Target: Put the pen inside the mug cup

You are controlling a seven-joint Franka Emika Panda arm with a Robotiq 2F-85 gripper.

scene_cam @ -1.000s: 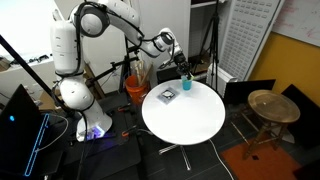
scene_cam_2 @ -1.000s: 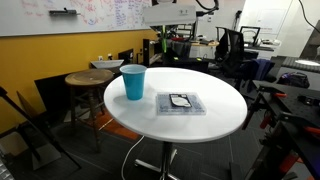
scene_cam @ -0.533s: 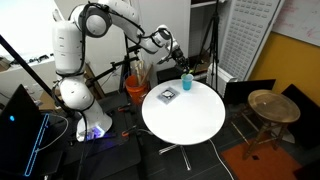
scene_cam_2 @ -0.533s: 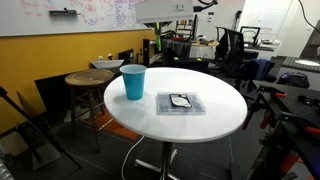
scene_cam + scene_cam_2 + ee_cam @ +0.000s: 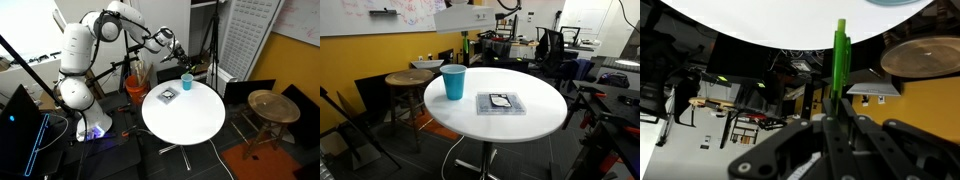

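The pen goes toward the light-blue mug cup next, and my gripper lowers over its opening point(image 5: 453, 69) to free the pen. The fingers still hang clear above the mug cup's rim.
My gripper point(image 5: 836, 102) is shut on the bright green pen point(image 5: 840, 55), which sticks out straight from between the fingers in the wrist view. In an exterior view the gripper point(image 5: 174, 47) hangs in the air above and behind the light-blue cup point(image 5: 186, 82), clear of it. The cup stands upright near the edge of the round white table point(image 5: 190, 120) and also shows in the other view point(image 5: 453, 81). A sliver of the cup's rim point(image 5: 895, 2) shows at the top of the wrist view. The pen is visible in the exterior views.
A flat clear plastic case point(image 5: 167, 96) lies on the table next to the cup, also seen closer point(image 5: 501, 103). A round wooden stool point(image 5: 265, 104) stands beside the table. Office chairs, tripods and clutter ring the table.
The arm has changed posture: its upper links swung over and the gripper with the pen rose slightly. The white gripper body has moved left at the top of the close exterior view. Cup unmoved.
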